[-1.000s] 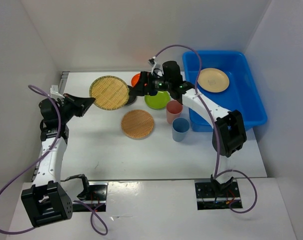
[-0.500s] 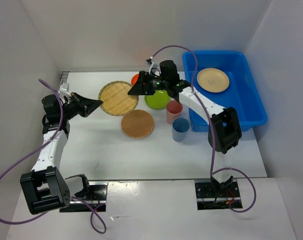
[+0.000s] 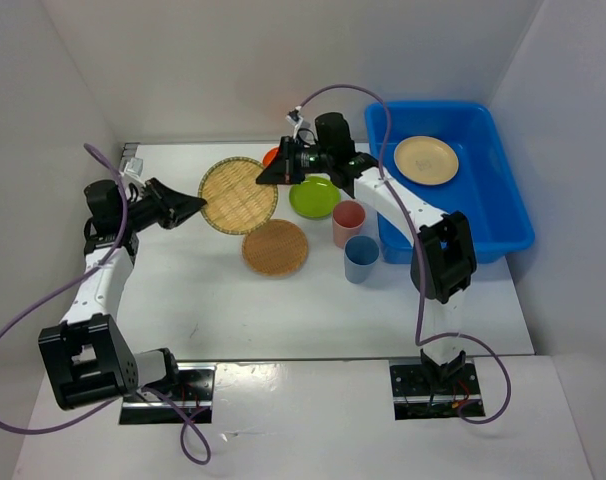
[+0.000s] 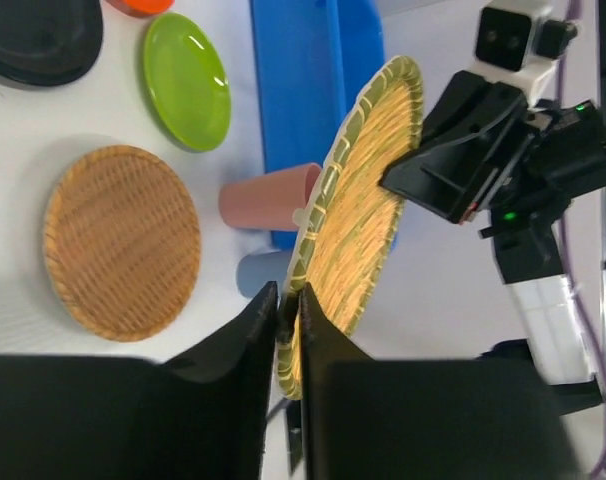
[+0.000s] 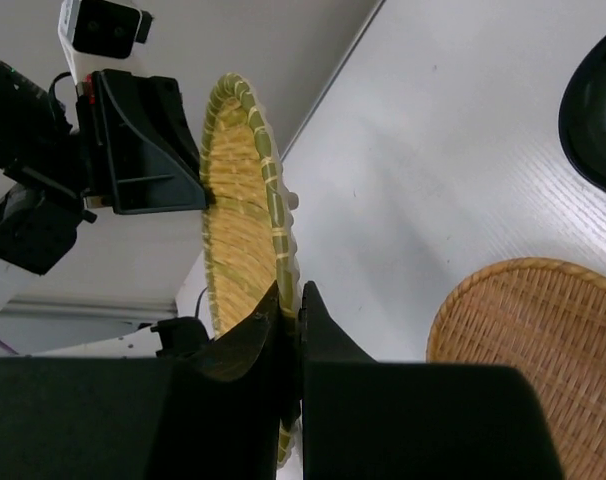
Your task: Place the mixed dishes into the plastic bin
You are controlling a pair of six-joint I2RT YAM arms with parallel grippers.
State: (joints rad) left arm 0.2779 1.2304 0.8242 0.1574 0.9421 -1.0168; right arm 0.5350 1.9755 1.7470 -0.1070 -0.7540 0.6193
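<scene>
The robot's right gripper will next move across, go down and let go of the tray onto the tan plate, which lies flat, below the gripper and to its right in the top view.
A pale bamboo tray hangs tilted above the table between both arms. My left gripper is around its left rim, the rim sitting loose between the slightly parted fingers. On the opposite rim my right gripper is shut. A browner bamboo tray lies flat on the table. Near it are a lime plate, an orange plate, a black plate, a salmon-pink cup and a blue cup. The blue plastic bin at the right holds a tan plate.
White walls close in the table on the left, back and right. The two cups stand right against the bin's left wall. The right arm's cable loops over the back of the table.
The left arm carried the pale tray rightward. The right gripper, open a second ago, closed on the tray's far rim. The left jaws have eased slightly.
</scene>
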